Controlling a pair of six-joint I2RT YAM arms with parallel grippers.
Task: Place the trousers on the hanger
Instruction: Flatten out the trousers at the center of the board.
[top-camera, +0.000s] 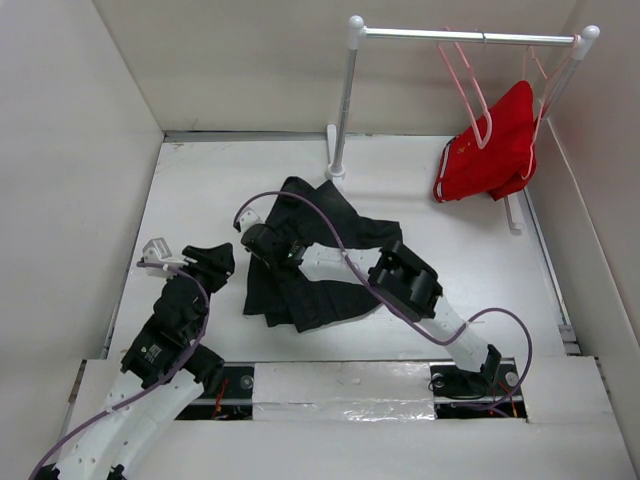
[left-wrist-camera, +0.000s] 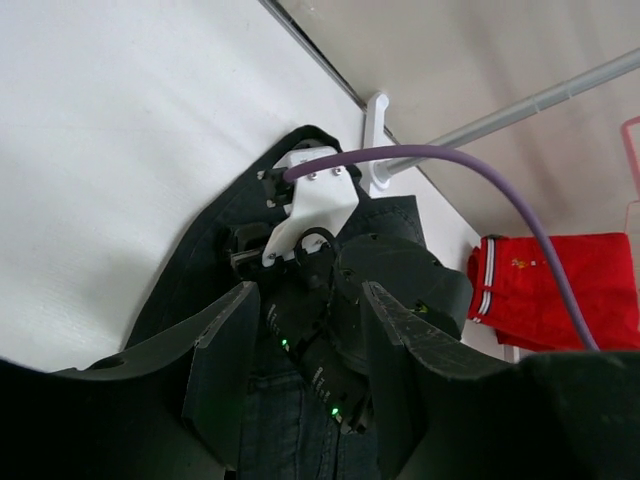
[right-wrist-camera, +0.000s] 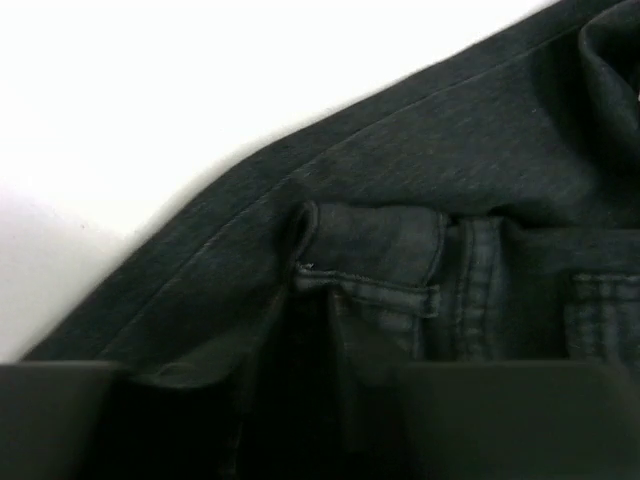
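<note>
The left gripper moves to the right in the top view and down onto the trousers' nearest end next, since only my right gripper stands on them.
The black trousers (top-camera: 320, 285) lie crumpled in the middle of the table. My right gripper (top-camera: 258, 238) is down on their left part. In the right wrist view its fingers (right-wrist-camera: 520, 420) are nearly closed, with a fold of the trousers' waistband (right-wrist-camera: 370, 270) between them. My left gripper (top-camera: 215, 262) hovers just left of the trousers, open and empty. In the left wrist view its fingers (left-wrist-camera: 225, 370) frame the right gripper and the trousers (left-wrist-camera: 200, 270). The empty pale-pink hanger (top-camera: 466, 85) hangs on the rail at the back right.
A white clothes rail (top-camera: 345, 100) stands at the back, its post just behind the trousers. A second pink hanger carries a red garment (top-camera: 490, 145) at the rail's right end; it also shows in the left wrist view (left-wrist-camera: 560, 285). White walls close in the table.
</note>
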